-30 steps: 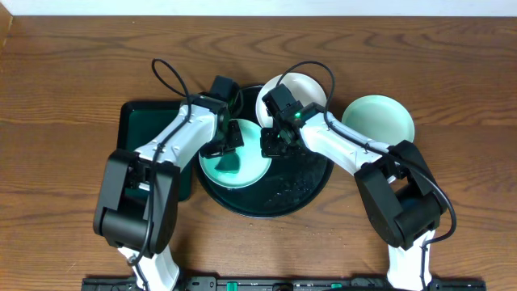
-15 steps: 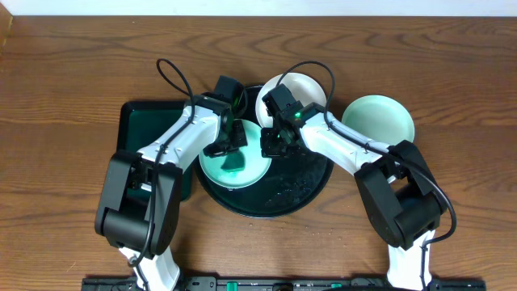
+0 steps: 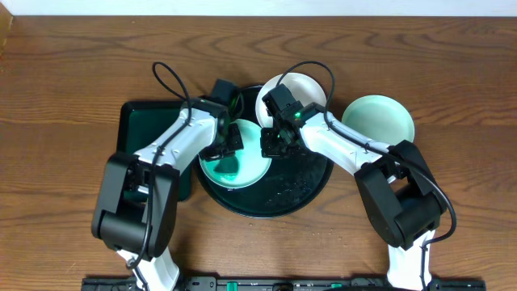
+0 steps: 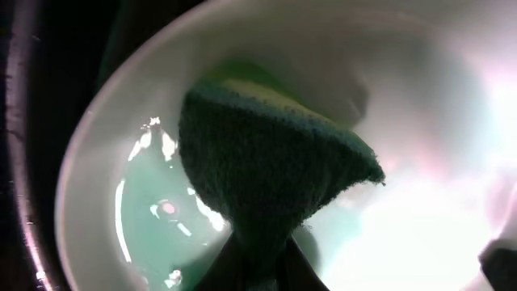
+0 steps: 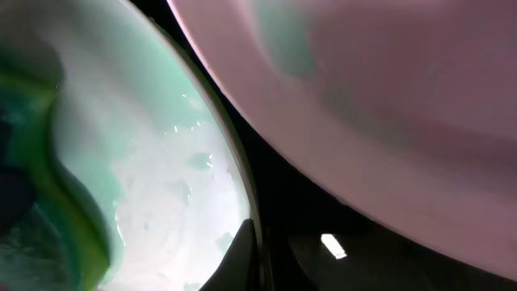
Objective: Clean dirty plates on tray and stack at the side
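Note:
I will next move my right gripper up, past the tray and down to let go of the mint-white plate (image 3: 242, 166) on top of the third plate (image 3: 380, 128), which is already at the side.
A mint-white plate (image 3: 242, 166) lies on the left half of the round black tray (image 3: 303, 190). My left gripper (image 3: 229, 148) is shut on a green sponge (image 4: 266, 174) and presses it onto this plate (image 4: 420, 178). My right gripper (image 3: 270, 145) is shut on the plate's right rim (image 5: 170, 170), one finger inside and one outside (image 5: 254, 259). A second plate (image 3: 300, 87) rests at the tray's far edge and fills the upper right of the right wrist view (image 5: 388, 105). A third plate (image 3: 378, 120) lies on the wood to the right of the tray.
A dark rectangular tray (image 3: 149, 129) lies left of the round tray, under my left arm. The black tray floor (image 5: 339, 234) is wet and glossy beside the held plate. Brown wood tabletop (image 3: 452, 97) lies all around.
My left gripper shifted the sponge slightly right and then back left across the plate. My right gripper and all three plates have stayed put.

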`<state>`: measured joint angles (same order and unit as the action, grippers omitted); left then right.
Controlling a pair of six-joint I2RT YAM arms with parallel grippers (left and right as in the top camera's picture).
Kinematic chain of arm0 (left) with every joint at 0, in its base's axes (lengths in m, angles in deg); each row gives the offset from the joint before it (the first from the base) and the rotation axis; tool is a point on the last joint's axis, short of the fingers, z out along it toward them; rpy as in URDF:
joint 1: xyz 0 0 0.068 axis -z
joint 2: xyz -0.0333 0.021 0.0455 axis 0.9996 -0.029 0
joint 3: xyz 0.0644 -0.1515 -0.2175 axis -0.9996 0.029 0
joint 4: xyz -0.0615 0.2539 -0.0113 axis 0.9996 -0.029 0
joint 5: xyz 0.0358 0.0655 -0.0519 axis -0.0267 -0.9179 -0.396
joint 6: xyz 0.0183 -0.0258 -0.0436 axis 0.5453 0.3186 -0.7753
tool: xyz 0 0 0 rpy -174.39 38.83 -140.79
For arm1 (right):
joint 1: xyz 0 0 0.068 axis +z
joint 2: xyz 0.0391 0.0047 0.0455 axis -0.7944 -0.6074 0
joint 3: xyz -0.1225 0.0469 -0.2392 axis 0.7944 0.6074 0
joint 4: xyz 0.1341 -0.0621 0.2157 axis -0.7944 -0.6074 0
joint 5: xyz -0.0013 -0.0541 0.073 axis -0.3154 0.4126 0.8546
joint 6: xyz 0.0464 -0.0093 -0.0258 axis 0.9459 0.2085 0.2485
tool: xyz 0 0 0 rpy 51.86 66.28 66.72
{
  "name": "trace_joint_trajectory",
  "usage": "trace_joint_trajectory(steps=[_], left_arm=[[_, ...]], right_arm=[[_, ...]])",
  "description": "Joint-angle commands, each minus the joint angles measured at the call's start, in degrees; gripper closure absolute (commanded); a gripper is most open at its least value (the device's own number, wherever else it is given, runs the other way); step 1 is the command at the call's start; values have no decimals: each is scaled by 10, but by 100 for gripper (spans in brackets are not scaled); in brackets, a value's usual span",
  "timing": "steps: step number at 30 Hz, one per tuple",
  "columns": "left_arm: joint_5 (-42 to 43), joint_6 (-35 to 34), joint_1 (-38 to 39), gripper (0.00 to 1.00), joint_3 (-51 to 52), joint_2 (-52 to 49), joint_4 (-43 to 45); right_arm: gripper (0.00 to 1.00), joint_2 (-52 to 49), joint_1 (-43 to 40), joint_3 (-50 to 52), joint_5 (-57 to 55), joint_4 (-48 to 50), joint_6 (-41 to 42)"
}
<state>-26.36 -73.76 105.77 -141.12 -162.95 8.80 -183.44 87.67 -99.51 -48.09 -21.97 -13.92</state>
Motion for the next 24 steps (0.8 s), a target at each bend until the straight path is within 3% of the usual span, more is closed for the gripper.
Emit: trace_joint_trajectory(steps=[1, 7, 11, 14, 16, 19, 23, 24], left_arm=[[19, 14, -42, 93, -54, 16, -36], [23, 44, -103, 93, -155, 77, -128], [21, 75, -139, 93, -181, 130, -141], [-30, 81, -178, 93, -181, 158, -155], [-37, 86, -208, 93, -176, 155, -167], [-37, 87, -238, 93, -153, 132, -167], [-35, 87, -237, 93, -152, 123, -158], [-35, 87, -237, 93, -152, 123, -158]], right_arm=[[99, -17, 3, 0, -15, -10, -11], [99, -19, 3, 0, -15, -9, -11], [99, -19, 3, -4, -14, -11, -13], [99, -14, 8, -31, -18, -45, -50], [99, 0, 24, -68, -84, -93, -89], [99, 50, 81, -152, -354, -185, -143], [99, 108, 163, -161, -654, -201, -165], [99, 114, 175, -161, -687, -201, -169]])
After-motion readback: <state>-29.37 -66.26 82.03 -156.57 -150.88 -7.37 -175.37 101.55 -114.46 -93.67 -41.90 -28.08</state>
